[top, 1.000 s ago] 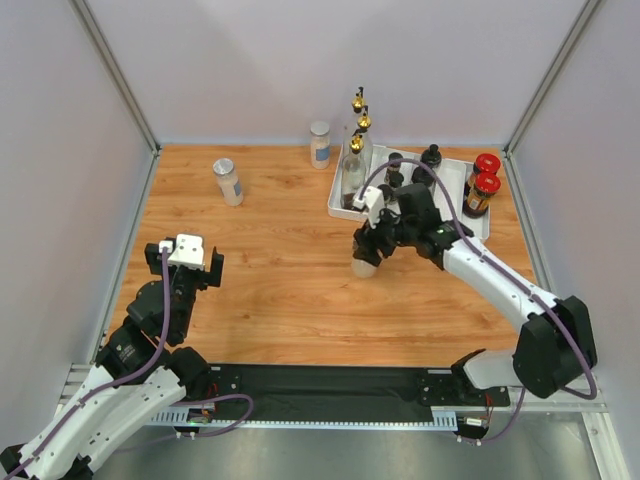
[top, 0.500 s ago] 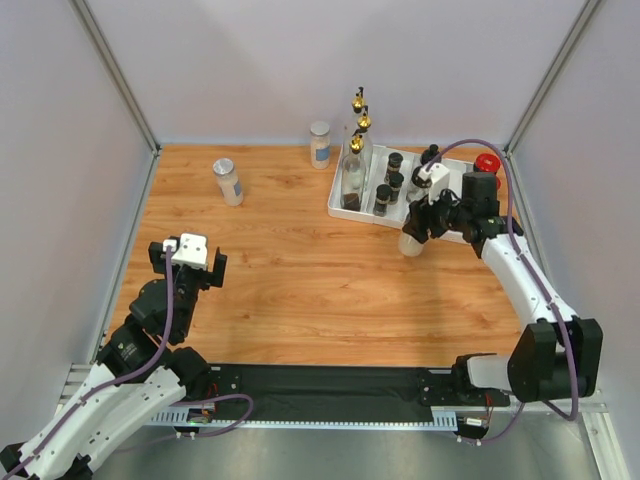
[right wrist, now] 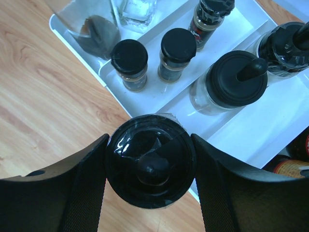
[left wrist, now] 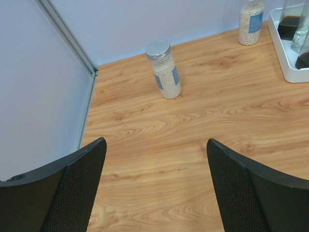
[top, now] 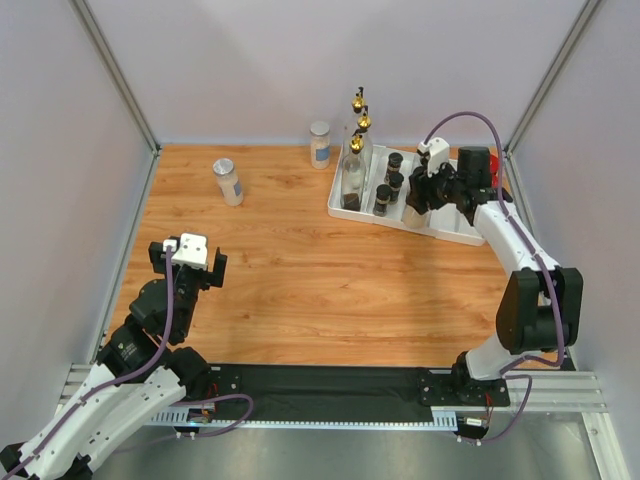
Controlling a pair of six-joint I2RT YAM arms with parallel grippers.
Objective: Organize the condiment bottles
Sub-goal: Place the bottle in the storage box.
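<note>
My right gripper lowers slightly outward next, past the tray's near edge, and sets the clear jar before the nearer black-lidded jar in the free near end of the tray's section.
My right gripper (right wrist: 150, 164) is shut on a clear jar with a black knobbed lid (right wrist: 150, 162), held over the near edge of the white tray (right wrist: 145, 96). In the top view the gripper (top: 430, 192) hangs over the tray (top: 455, 232). The tray holds tall gold-spouted bottles (top: 356, 150), small black-capped spice jars (right wrist: 129, 58) and two more black-lidded jars (right wrist: 236, 79). A red-lidded jar (top: 493, 165) is half hidden behind the arm. Two silver-lidded jars stand on the table, one at the far left (top: 228, 181) and one beside the tray (top: 320, 144). My left gripper (left wrist: 155, 145) is open and empty.
The wooden table is walled on three sides. The left wrist view shows the nearer silver-lidded jar (left wrist: 164, 70) ahead, the other (left wrist: 251, 21) farther right, and the tray's corner (left wrist: 289, 72). The aluminium post (left wrist: 67, 36) runs along the left.
My right gripper has carried the black-lidded jar from the middle of the table back and to the right, over the tray. The left arm has barely moved.
</note>
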